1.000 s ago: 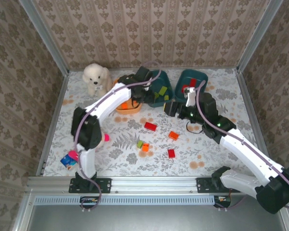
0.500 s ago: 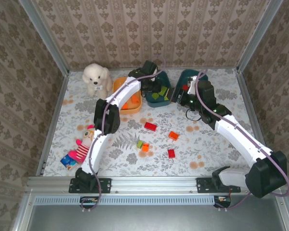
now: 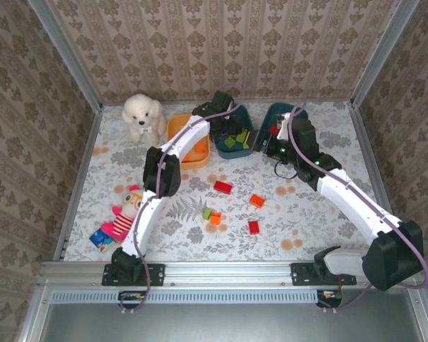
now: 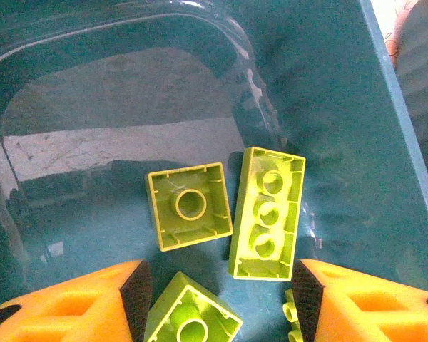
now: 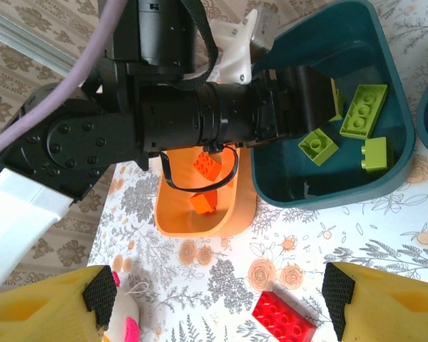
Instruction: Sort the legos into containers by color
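The red lego nearest the bar lies loose on the tabletop outside the tubs, so my right gripper should go back toward the base and down onto it next.
My left gripper hangs inside the middle teal tub, jaws open. Light green legos lie loose on the tub floor: a square one, a long one and another between the fingers. My right gripper is open over the table in front of the tubs, holding nothing; a red lego lies below it. The orange tub holds orange legos. A red lego, orange, green, orange and red lie loose on the table.
A second teal tub stands at the back right. The white plush dog sits at the back left. A pink-and-yellow plush toy lies by the left arm's base. Metal rails bound the table.
The left gripper swung from the orange tub's edge into the middle teal tub and opened its jaws. The right gripper drew back toward the tubs.
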